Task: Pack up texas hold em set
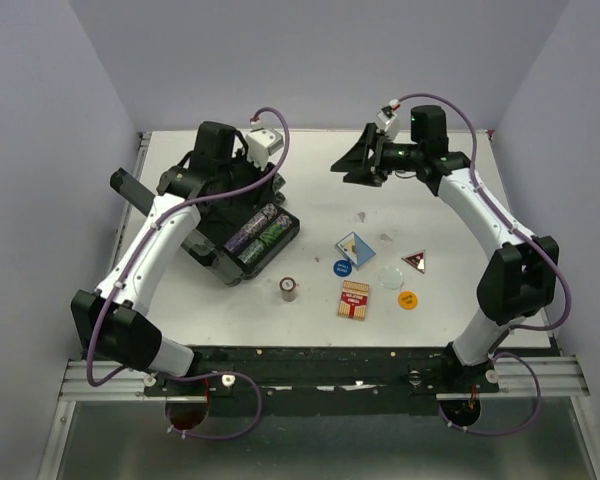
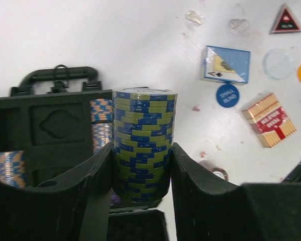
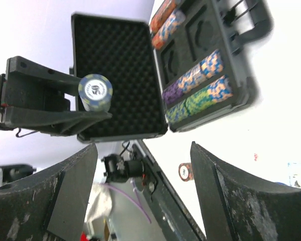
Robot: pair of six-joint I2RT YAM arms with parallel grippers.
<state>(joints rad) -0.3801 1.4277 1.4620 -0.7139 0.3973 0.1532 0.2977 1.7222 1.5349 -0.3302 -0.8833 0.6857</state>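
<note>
My left gripper moves down and left in the top view next and releases the stack into the slot's empty end past the blue-orange chips.
The black case [image 1: 280, 238] lies open at the left, with rows of multicoloured chips [image 1: 258, 232] in its tray. My left gripper [image 1: 230, 185] is shut on a stack of blue and yellow-green chips [image 2: 144, 120] and holds it over the case [image 2: 50, 125], beside the handle [image 2: 57, 75]. My right gripper [image 1: 352, 168] is open and empty at the far middle, above the table. In its wrist view the right gripper [image 3: 143, 150] faces the open case [image 3: 115, 75] and the held stack [image 3: 95, 92].
On the table right of the case lie a blue card deck [image 1: 355, 247], a blue button [image 1: 342, 267], a red deck [image 1: 355, 298], a clear button [image 1: 390, 277], an orange button [image 1: 408, 299], a triangular marker [image 1: 415, 261] and a small chip stack [image 1: 289, 289].
</note>
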